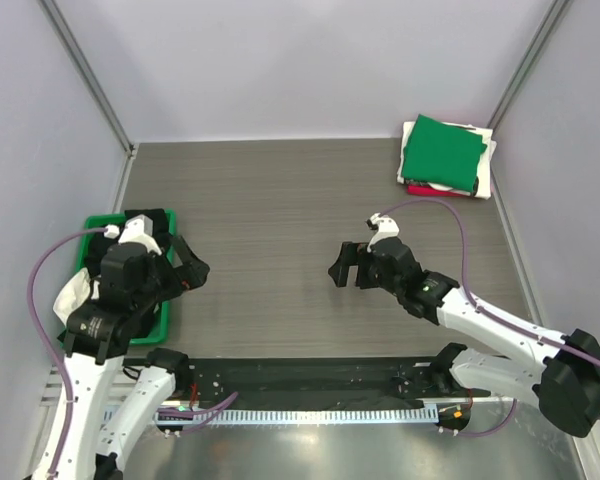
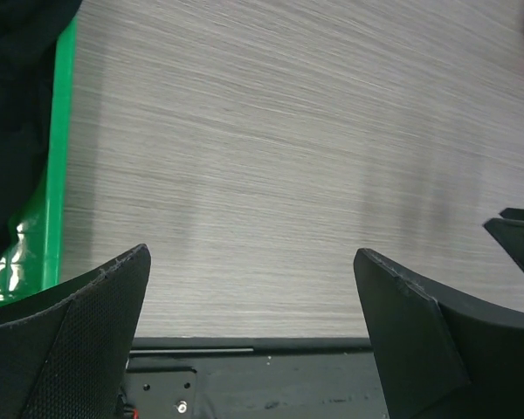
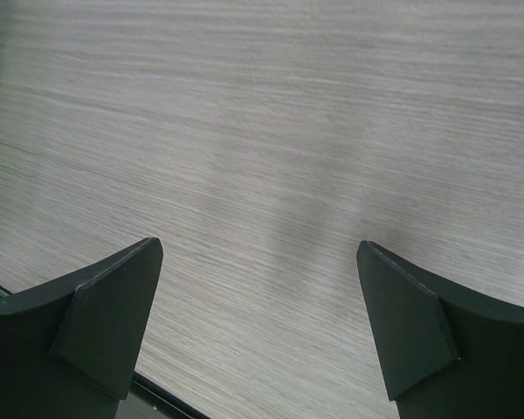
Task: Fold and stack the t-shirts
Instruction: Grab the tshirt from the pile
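Observation:
Next, my left gripper moves outward toward the tray, then down onto the black t-shirt by the tray's far rim (image 1: 151, 216), where its cloth laps over.
A folded stack lies at the back right of the table: a green t-shirt (image 1: 442, 150) on top, a white t-shirt (image 1: 486, 166) under it, a red t-shirt (image 1: 419, 189) at the bottom. A black t-shirt (image 1: 146, 218) lies bunched in the green tray (image 1: 166, 318) at the left; it shows in the left wrist view (image 2: 17, 105) beside the tray rim (image 2: 57, 175). My left gripper (image 1: 194, 266) (image 2: 251, 253) is open and empty just right of the tray. My right gripper (image 1: 347, 267) (image 3: 259, 244) is open and empty over bare table at the middle.
White cloth (image 1: 76, 291) lies in the tray under my left arm. Grey walls stand on three sides. A black base rail (image 1: 310, 378) runs along the near edge. My right gripper's fingers (image 2: 517, 237) show at the right edge of the left wrist view.

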Motion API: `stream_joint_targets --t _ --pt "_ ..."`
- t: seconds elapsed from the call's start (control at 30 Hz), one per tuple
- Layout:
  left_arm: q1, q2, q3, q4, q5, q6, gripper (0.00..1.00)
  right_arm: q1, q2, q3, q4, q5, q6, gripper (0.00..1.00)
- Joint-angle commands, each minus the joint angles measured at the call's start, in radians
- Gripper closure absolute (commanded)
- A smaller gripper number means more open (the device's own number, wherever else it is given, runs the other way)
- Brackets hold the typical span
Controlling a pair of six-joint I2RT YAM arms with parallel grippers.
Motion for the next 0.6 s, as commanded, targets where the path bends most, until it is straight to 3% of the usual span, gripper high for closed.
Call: stream_joint_targets --t 0.0,0.3,0.57 --pt "-0.001 0.032 -0.019 0.092 -0.051 0.037 0.0 0.001 -0.016 -0.004 0.088 0.015 0.025 0.0" --pt "0.038 0.331 0.04 0.12 -0.33 0.061 0.0 -0.008 0.093 0.033 0.082 -0.014 0.031 0.0" --pt "0.294 0.523 0.092 0.244 -0.231 0.106 0.09 -0.057 0.136 0.03 0.095 -0.074 0.045 0.0"
